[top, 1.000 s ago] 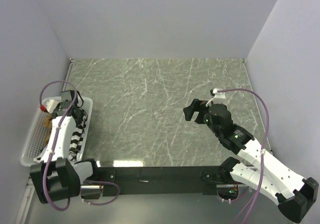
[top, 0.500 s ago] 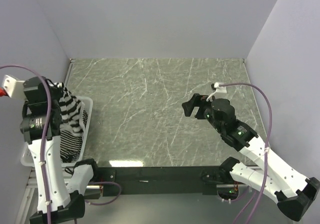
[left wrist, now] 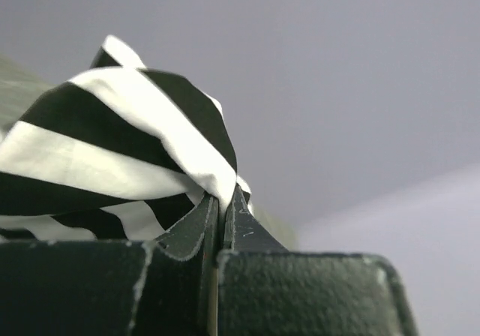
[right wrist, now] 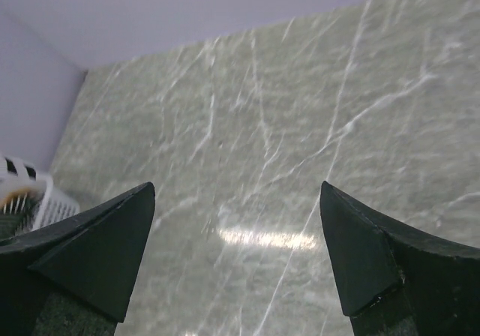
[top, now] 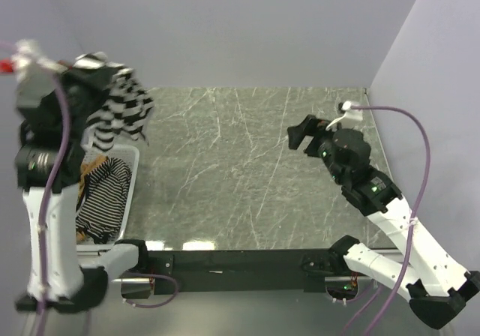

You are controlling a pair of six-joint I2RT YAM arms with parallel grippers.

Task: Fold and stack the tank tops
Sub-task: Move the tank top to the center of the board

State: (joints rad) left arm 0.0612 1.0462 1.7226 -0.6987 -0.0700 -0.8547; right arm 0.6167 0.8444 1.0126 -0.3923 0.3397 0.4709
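Note:
The clear middle of the table lies below my left gripper, to its right in the top view, so the wide black-and-white striped tank top should go across and down to there next, and my left gripper should release it.
My left gripper (top: 96, 64) (left wrist: 223, 197) is raised high above the table's left side, shut on a bunched edge of the wide black-and-white striped tank top (top: 124, 107) (left wrist: 112, 148), which hangs from it over the white mesh basket (top: 136, 193). Inside the basket lie the thin-striped tank top (top: 105, 197) and a bit of the tan-brown tank top (top: 88, 169). My right gripper (top: 302, 135) (right wrist: 237, 190) hovers open above the right part of the marble table (top: 225, 171), nothing between its fingers.
The basket stands at the table's left edge, against the left wall; its corner (right wrist: 45, 201) shows in the right wrist view. Walls enclose the table at the back and on both sides. A dark rail (top: 225, 261) with the arm bases runs along the near edge.
My left arm has risen from inside the basket, lifting the wide-striped top up and back. My right gripper has drifted a little up and to the right, still open.

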